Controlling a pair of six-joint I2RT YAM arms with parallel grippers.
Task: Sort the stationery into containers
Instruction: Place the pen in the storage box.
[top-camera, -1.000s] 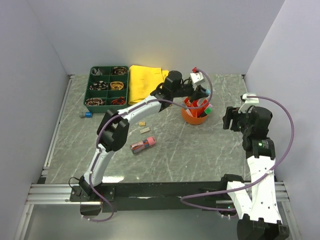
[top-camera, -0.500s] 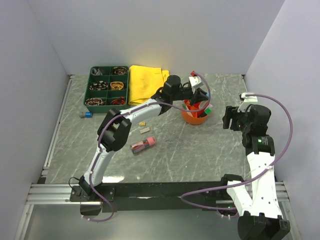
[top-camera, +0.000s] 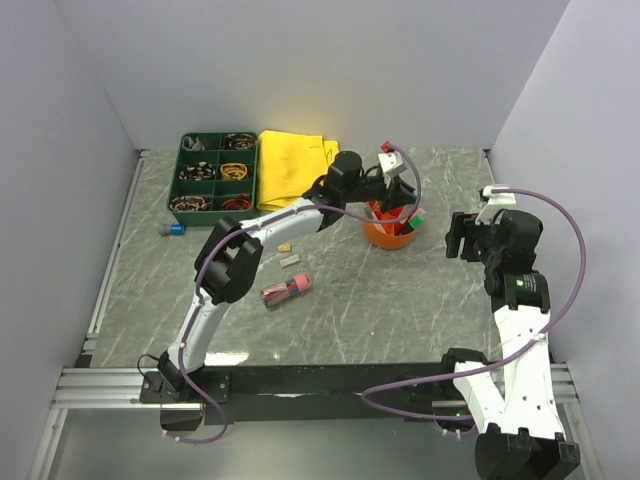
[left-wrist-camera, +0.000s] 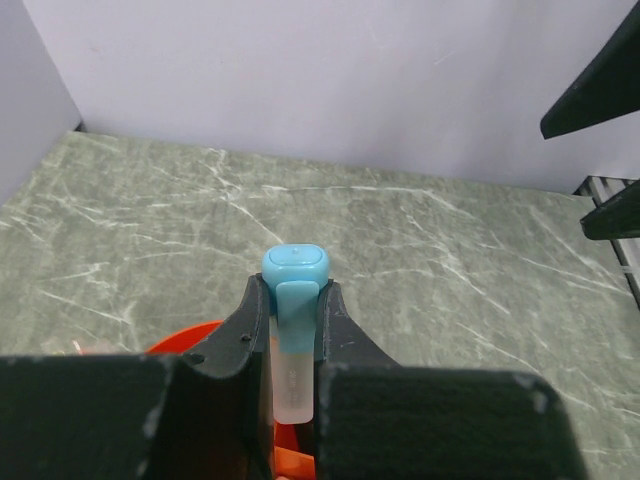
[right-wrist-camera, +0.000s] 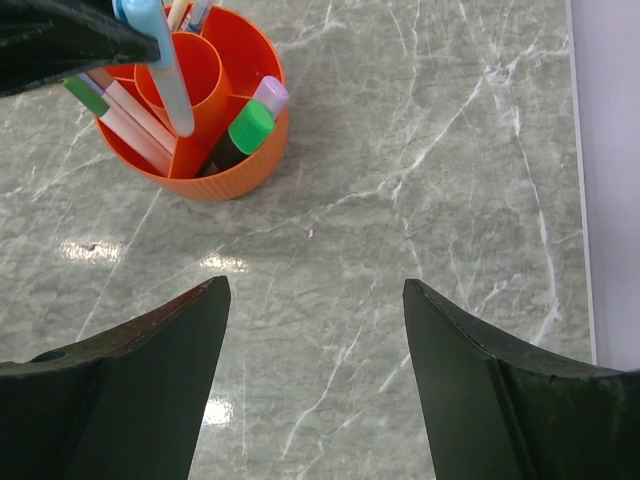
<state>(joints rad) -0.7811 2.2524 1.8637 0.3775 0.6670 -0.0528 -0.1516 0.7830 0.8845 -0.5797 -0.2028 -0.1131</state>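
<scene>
The robot should next lower its left gripper and release the pen into the section of the pot with the green-capped marker (top-camera: 406, 227) below the gripper, since similar pens already stand there.
My left gripper (left-wrist-camera: 295, 292) is shut on a pen with a light-blue cap (left-wrist-camera: 295, 268) and a clear barrel, held upright over the round orange pot (top-camera: 392, 232). In the right wrist view the pen (right-wrist-camera: 170, 80) has its lower end inside the pot (right-wrist-camera: 250, 165), near the inner cup. The pot holds a green-capped marker (right-wrist-camera: 250, 126), pink pens and others. Pink markers (top-camera: 287, 289) lie on the table. My right gripper (right-wrist-camera: 315, 300) is open and empty, to the right of the pot (top-camera: 462, 235).
The dark green compartment tray (top-camera: 217, 186) stands at the back left, with the folded yellow cloth (top-camera: 290, 165) beside it. A small blue item (top-camera: 175, 228) lies in front of the tray. Two small beige bits (top-camera: 289, 261) lie near the pink markers.
My left gripper has come down and slightly left with the blue-capped pen, closer over the orange pot. The right arm has barely moved.
</scene>
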